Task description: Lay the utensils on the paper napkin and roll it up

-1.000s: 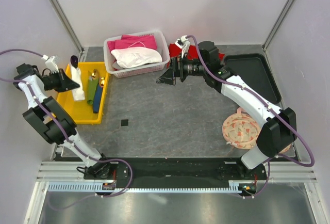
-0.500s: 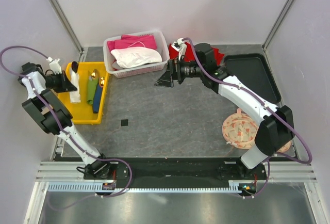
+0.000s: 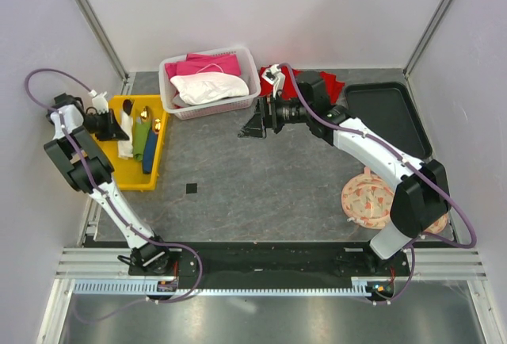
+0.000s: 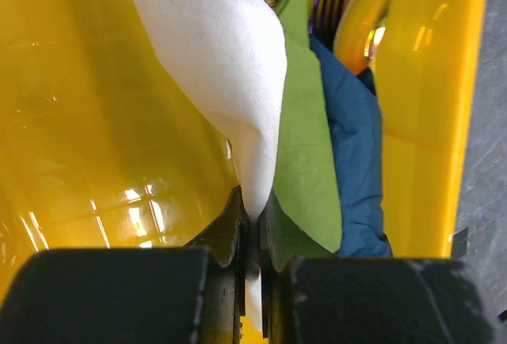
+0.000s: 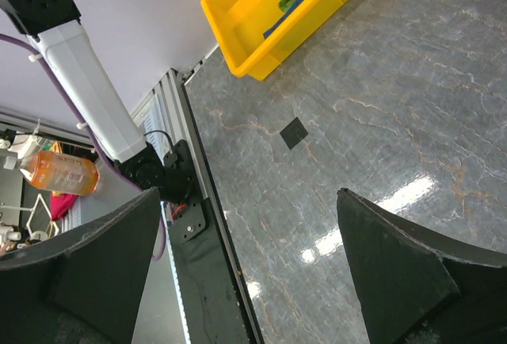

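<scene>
The rolled paper napkin hangs inside the yellow bin (image 4: 79,122), so next I will move my left gripper down toward the bottom of the bin beside the green napkin roll and let go of the white napkin roll.
In the left wrist view my left gripper (image 4: 253,219) is shut on the lower end of the paper napkin (image 4: 230,51), a white roll hanging inside the yellow bin (image 4: 79,122). Right beside it lie the green napkin roll and the blue napkin roll. From above, the left gripper (image 3: 115,126) sits over the bin's left half, next to the napkin (image 3: 125,139), the green (image 3: 139,139) and blue (image 3: 150,154) napkin rolls with gold utensil ends (image 3: 145,112). My right gripper (image 3: 252,124) hangs open above the table's middle back, holding nothing (image 5: 245,201).
A white basket (image 3: 169,98) of pink and white cloth stands behind the bin. A red cloth (image 3: 331,85) lies behind the right arm, a black tray (image 3: 388,110) at back right, a round woven mat (image 3: 370,197) at right. A small black square (image 3: 192,189) marks the table.
The left gripper has moved down into the bin and slightly right, carrying the napkin with it. The right gripper has stayed open and barely moved.
</scene>
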